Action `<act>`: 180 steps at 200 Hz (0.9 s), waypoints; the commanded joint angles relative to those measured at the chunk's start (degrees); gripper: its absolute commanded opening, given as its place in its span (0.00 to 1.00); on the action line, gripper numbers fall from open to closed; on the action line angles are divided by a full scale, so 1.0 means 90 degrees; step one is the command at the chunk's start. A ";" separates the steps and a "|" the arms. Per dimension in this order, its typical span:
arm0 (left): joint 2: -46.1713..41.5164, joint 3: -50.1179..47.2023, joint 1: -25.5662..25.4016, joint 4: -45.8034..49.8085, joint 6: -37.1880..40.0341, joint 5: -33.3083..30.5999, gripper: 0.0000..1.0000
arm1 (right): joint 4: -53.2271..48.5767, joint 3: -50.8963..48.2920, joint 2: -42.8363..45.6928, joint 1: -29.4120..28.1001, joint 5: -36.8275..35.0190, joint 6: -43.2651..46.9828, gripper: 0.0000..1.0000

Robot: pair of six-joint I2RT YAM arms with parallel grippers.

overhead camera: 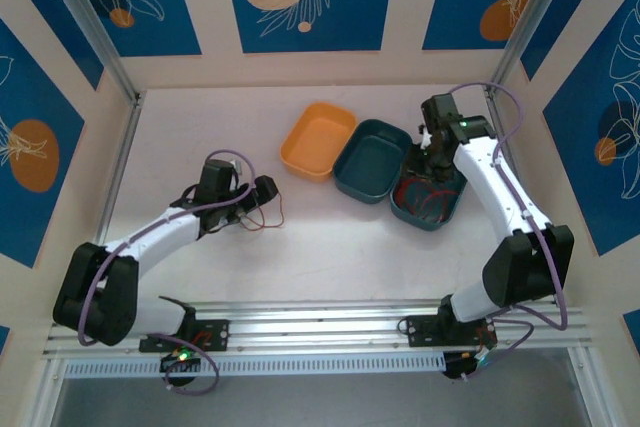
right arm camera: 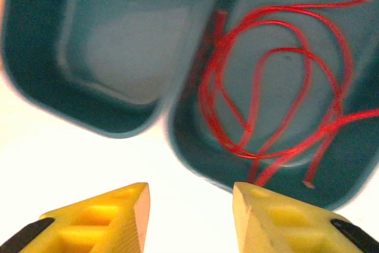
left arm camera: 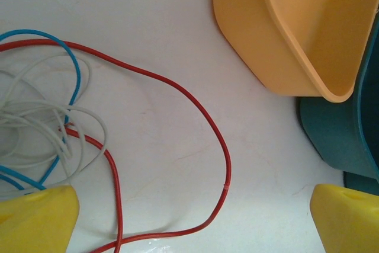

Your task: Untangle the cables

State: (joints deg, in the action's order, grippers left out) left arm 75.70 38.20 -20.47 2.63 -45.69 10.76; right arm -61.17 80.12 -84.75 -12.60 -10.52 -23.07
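Observation:
The right gripper moves from the teal tray past the orange tray and down onto the red loop (overhead camera: 282, 210) next, because that loop reaches clear of the tangle.
A tangle of red, blue and whitish cables (left arm camera: 56, 122) lies on the white table, and one red cable (left arm camera: 227, 170) loops out of it between my left fingers. My left gripper (left arm camera: 189, 223) hovers over that loop, open wide and holding nothing. In the top view the left gripper (overhead camera: 262, 192) sits beside the tangle (overhead camera: 268, 215). Loose red cables (right arm camera: 278, 99) lie coiled in a teal tray (right arm camera: 195, 164). My right gripper (right arm camera: 190, 205) hangs above that tray's near rim, open, with nothing between its yellow fingers (right arm camera: 112, 217). From above, the right gripper (overhead camera: 430, 152) is over the tray of red cables (overhead camera: 425, 199).
An orange tray (overhead camera: 318, 139) and a second teal tray (overhead camera: 372, 159) stand side by side left of the tray holding red cables (overhead camera: 447, 212). The orange tray (left arm camera: 284, 34) is close ahead of my left gripper. Walls enclose the table on three sides.

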 commanded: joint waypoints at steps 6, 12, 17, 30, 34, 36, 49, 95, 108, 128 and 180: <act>-0.0284 0.0189 0.0099 0.0415 0.0184 -0.0356 1.00 | 0.0650 0.0011 0.0046 -0.0786 0.0403 -0.0332 0.40; -0.0316 0.0199 0.0132 0.0487 0.0175 -0.0422 1.00 | 0.0754 0.0052 -0.0044 -0.0976 0.0398 -0.0352 0.40; -0.0353 0.0209 0.0158 0.0552 0.0170 -0.0481 1.00 | 0.0840 0.0079 -0.0119 -0.1142 0.0380 -0.0384 0.40; -0.0453 0.0192 0.0256 0.0693 0.0144 -0.0615 1.00 | 0.1074 0.0197 -0.0375 -0.1528 0.0395 -0.0437 0.40; -0.0493 0.0185 0.0299 0.0733 0.0146 -0.0649 1.00 | 0.1143 0.0243 -0.0467 -0.1656 0.0398 -0.0447 0.40; -0.0499 0.0189 0.0313 0.0755 0.0146 -0.0659 1.00 | 0.1162 0.0259 -0.0520 -0.1708 0.0398 -0.0452 0.40; -0.0609 0.0127 0.0461 0.0880 0.0135 -0.0738 1.00 | 0.1325 0.0432 -0.0831 -0.2119 0.0359 -0.0526 0.40; -0.1011 -0.0105 0.0939 0.1187 0.0220 -0.0959 1.00 | 0.1769 0.1081 -0.2269 -0.3259 0.0550 -0.0798 0.42; -0.1053 -0.0160 0.1088 0.1281 0.0265 -0.0981 1.00 | 0.1739 0.1345 -0.2689 -0.3413 0.0597 -0.0854 0.43; -0.1034 -0.0242 0.1276 0.1355 0.0363 -0.0980 1.00 | 0.1762 0.1730 -0.3273 -0.3571 0.0806 -0.0866 0.45; -0.0629 -0.0481 0.1665 0.1019 0.0390 -0.0643 0.94 | 0.1652 0.2702 -0.4394 -0.3698 0.1002 -0.0845 0.49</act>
State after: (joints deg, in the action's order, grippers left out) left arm 68.20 34.89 -6.96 12.69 -43.13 3.03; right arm -44.99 99.72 -121.25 -45.60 -3.70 -30.13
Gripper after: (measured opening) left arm 0.961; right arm 0.484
